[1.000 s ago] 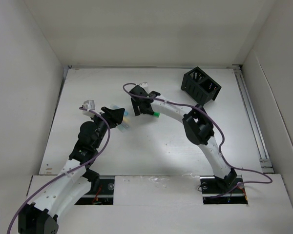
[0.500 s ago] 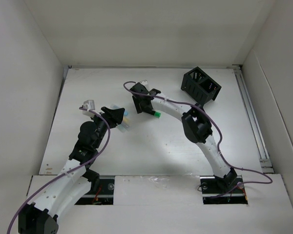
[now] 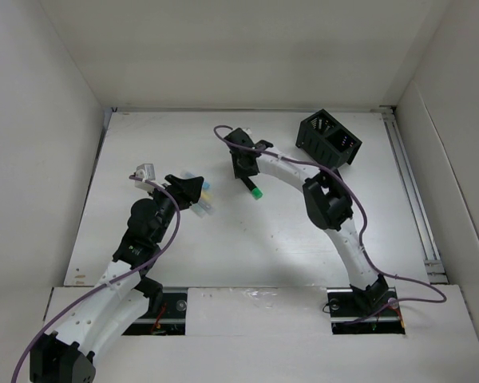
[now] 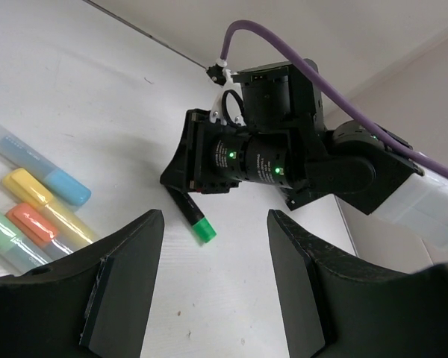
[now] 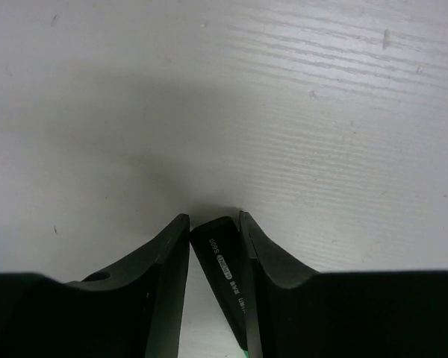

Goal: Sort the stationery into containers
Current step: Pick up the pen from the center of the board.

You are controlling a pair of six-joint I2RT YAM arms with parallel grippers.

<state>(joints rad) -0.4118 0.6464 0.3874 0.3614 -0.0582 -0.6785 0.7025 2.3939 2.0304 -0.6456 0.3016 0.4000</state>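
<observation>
The highlighter goes into the organizer's open-topped far section (image 3: 322, 123) next. My right gripper rises, moves toward the right in the top view, lowers and releases it there.
A black highlighter with a green end (image 3: 254, 188) lies on the white table, and my right gripper (image 3: 243, 169) is shut on its black body (image 5: 222, 267), a finger pressed against each side. The left wrist view shows that marker (image 4: 193, 218) sticking out below the right gripper. My left gripper (image 4: 215, 287) is open over bare table with nothing between its fingers. Beside it lie pale blue (image 4: 48, 168), yellow (image 4: 45, 200), orange (image 4: 31, 223) and green (image 4: 6, 237) highlighters, seen from above as a cluster (image 3: 205, 196). The black mesh organizer (image 3: 329, 140) stands at the back right.
White walls enclose the table on the left, back and right. A metal rail (image 3: 411, 191) runs along the right edge. Purple cables loop off both arms.
The right gripper has swung to the right and closed from wide open onto the green-ended marker. The left arm has stayed still.
</observation>
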